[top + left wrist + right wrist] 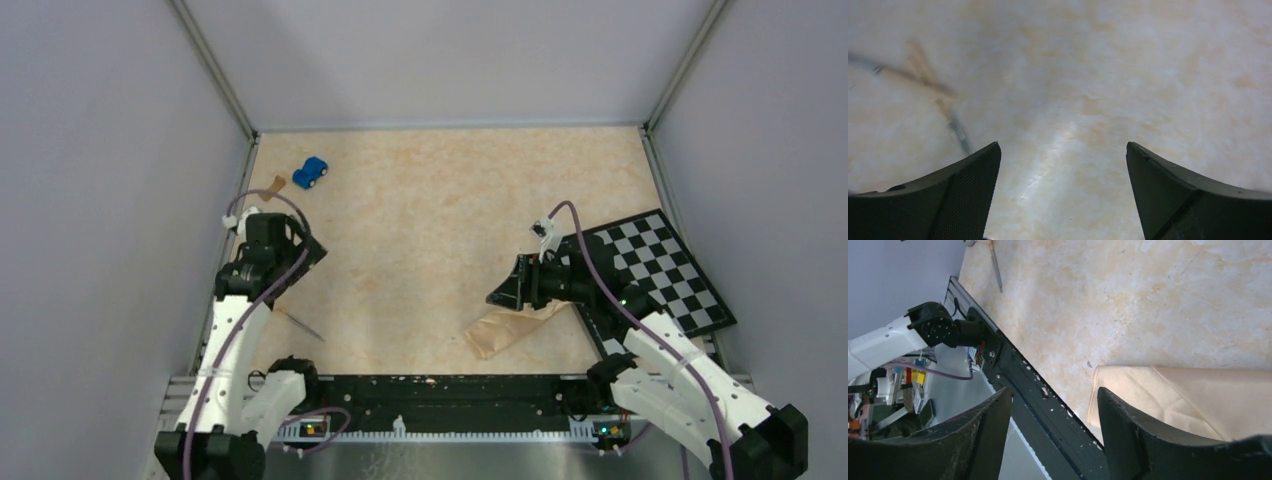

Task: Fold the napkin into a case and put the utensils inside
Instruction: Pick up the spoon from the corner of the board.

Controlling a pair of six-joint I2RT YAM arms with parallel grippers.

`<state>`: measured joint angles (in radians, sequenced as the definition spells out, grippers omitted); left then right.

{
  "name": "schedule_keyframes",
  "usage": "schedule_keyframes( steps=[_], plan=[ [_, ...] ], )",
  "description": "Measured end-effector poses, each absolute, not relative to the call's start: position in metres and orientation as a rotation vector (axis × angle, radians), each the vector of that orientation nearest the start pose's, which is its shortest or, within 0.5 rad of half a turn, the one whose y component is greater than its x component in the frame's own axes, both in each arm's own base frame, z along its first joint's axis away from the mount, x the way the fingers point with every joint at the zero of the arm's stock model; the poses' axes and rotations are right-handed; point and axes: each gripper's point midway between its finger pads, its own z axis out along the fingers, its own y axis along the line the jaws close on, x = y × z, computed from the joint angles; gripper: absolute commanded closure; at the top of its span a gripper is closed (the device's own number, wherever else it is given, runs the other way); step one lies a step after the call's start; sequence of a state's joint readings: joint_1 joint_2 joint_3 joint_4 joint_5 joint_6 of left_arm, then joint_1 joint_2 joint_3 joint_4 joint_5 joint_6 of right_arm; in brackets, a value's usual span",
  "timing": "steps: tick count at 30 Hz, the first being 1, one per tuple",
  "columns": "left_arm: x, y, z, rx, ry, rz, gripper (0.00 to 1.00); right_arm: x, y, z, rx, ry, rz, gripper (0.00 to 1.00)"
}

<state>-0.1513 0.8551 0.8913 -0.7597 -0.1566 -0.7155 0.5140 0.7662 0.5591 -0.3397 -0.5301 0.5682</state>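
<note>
The spoon's metal neck (867, 63) lies below my left gripper and to its left in the wrist view, so I will swing the gripper there next, turning and lowering it.
The napkin (508, 330) lies folded as a narrow tan-orange oblong near the front edge, right of centre. It also shows in the right wrist view (1198, 395), its end by the right finger. My right gripper (505, 290) (1054, 392) is open and empty, just above the napkin's far side. A thin silvery utensil (300, 326) lies at the front left; it also shows in the right wrist view (996, 265). My left gripper (300, 250) (1063, 146) is open and empty over bare table, beyond the utensil. Blurred utensils (955, 127) show at its left.
A black-and-white checkerboard (665, 265) lies at the right, under the right arm. A small blue toy car (310, 172) and a brown scrap (277, 185) sit at the far left. A black rail (450, 390) runs along the front edge. Grey walls enclose the table.
</note>
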Motion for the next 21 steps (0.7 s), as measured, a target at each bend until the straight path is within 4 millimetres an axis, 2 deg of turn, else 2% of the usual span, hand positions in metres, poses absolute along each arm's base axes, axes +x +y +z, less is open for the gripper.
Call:
schedule_keyframes(
  steps=[2, 4, 8, 12, 15, 17, 21],
  plan=[
    [0.236, 0.003, 0.159, -0.951, 2.245, -0.119, 0.01, 0.160, 0.217, 0.166, -0.299, 2.247, 1.194, 0.37],
    [0.220, 0.031, 0.139, -1.139, 2.273, -0.018, 0.01, 0.158, 0.219, 0.167, -0.312, 2.243, 1.211, 0.37],
    [0.203, 0.080, 0.125, -1.441, 2.184, 0.122, 0.01, 0.153, 0.220, 0.169, -0.343, 2.241, 1.237, 0.38],
    [0.196, 0.122, 0.109, -1.701, 2.044, 0.160, 0.02, 0.147, 0.220, 0.169, -0.370, 2.240, 1.250, 0.38],
    [0.194, 0.139, 0.082, -1.873, 1.997, 0.141, 0.02, 0.145, 0.219, 0.173, -0.385, 2.236, 1.251, 0.38],
    [0.195, 0.143, 0.067, -1.950, 2.001, 0.129, 0.02, 0.145, 0.219, 0.176, -0.398, 2.226, 1.250, 0.38],
    [0.197, 0.152, 0.050, -2.053, 1.959, 0.116, 0.01, 0.144, 0.218, 0.179, -0.411, 2.218, 1.245, 0.38]
  ],
)
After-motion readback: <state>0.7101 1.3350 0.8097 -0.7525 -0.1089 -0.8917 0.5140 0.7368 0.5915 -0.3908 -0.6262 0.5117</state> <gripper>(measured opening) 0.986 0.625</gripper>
